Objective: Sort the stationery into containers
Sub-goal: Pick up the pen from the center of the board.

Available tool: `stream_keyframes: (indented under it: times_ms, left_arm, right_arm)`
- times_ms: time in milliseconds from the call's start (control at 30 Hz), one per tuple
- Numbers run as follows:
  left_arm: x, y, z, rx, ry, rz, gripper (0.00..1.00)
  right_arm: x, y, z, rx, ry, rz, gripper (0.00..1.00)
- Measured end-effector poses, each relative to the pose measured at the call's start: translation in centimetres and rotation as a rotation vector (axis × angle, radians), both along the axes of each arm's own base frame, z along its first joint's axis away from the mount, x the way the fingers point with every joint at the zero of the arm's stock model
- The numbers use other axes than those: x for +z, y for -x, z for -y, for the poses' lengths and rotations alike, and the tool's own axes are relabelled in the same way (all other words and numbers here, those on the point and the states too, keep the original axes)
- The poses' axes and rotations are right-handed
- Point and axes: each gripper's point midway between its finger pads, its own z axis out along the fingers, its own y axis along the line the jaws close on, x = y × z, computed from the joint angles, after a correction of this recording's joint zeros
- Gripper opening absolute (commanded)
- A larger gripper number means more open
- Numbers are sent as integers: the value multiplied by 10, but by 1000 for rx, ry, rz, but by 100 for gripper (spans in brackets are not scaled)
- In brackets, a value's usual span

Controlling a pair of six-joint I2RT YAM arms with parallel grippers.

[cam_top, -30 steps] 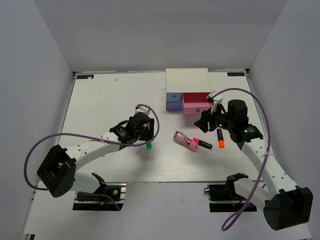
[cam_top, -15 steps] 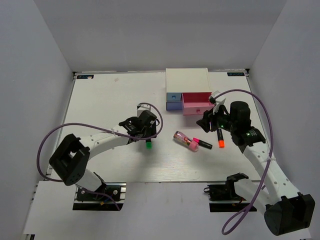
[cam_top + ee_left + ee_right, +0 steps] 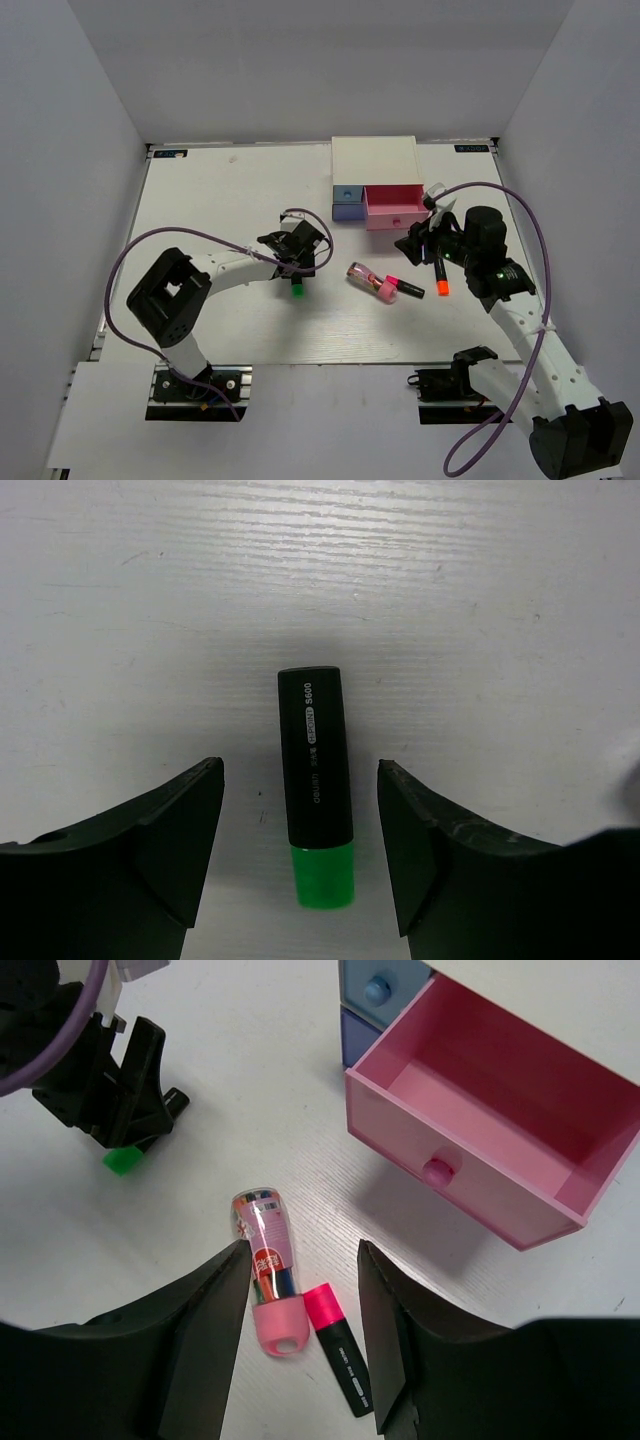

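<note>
My left gripper should go down around the marker's black body next and close its fingers there, because the marker is right below, lengthwise between them.
A black marker with a green cap (image 3: 297, 288) lies on the table; in the left wrist view it (image 3: 316, 780) lies lengthwise between my fingers without touching them. My left gripper (image 3: 299, 262) (image 3: 300, 790) is open over it. My right gripper (image 3: 413, 244) (image 3: 302, 1252) is open and empty above a pink-and-clear tube (image 3: 363, 277) (image 3: 268, 1260) and a pink-capped marker (image 3: 405, 289) (image 3: 342, 1350), which lie side by side. An orange-capped marker (image 3: 441, 277) lies to their right. The white cabinet (image 3: 375, 160) has its pink drawer (image 3: 392, 205) (image 3: 480, 1110) pulled open and empty. The lavender-grey roll is out of view.
The light blue drawer (image 3: 348, 192) (image 3: 375, 985) and the violet-blue drawer (image 3: 348, 211) (image 3: 350, 1040) are shut, left of the pink one. Grey walls enclose the table on three sides. My left gripper also shows in the right wrist view (image 3: 120, 1090).
My left gripper has moved right and now sits over the green-capped marker. My right gripper has shifted slightly. The stationery has not moved.
</note>
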Motion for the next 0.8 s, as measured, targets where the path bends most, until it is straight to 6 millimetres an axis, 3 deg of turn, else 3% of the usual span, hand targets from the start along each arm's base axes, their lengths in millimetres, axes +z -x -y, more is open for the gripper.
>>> stream_keyframes:
  times_ms: [233,433,800]
  left_arm:
    - [-17,3,-3,4,-32,-33,69]
    - [-17,-2,2,12,-17,-24,61]
    - [-18,-3,4,18,-11,-22,32]
  right_arm:
    - [2,0,0,0,-3,9,53]
    - [3,0,1,-4,-4,16,53]
    - [3,0,3,-18,-2,21,55]
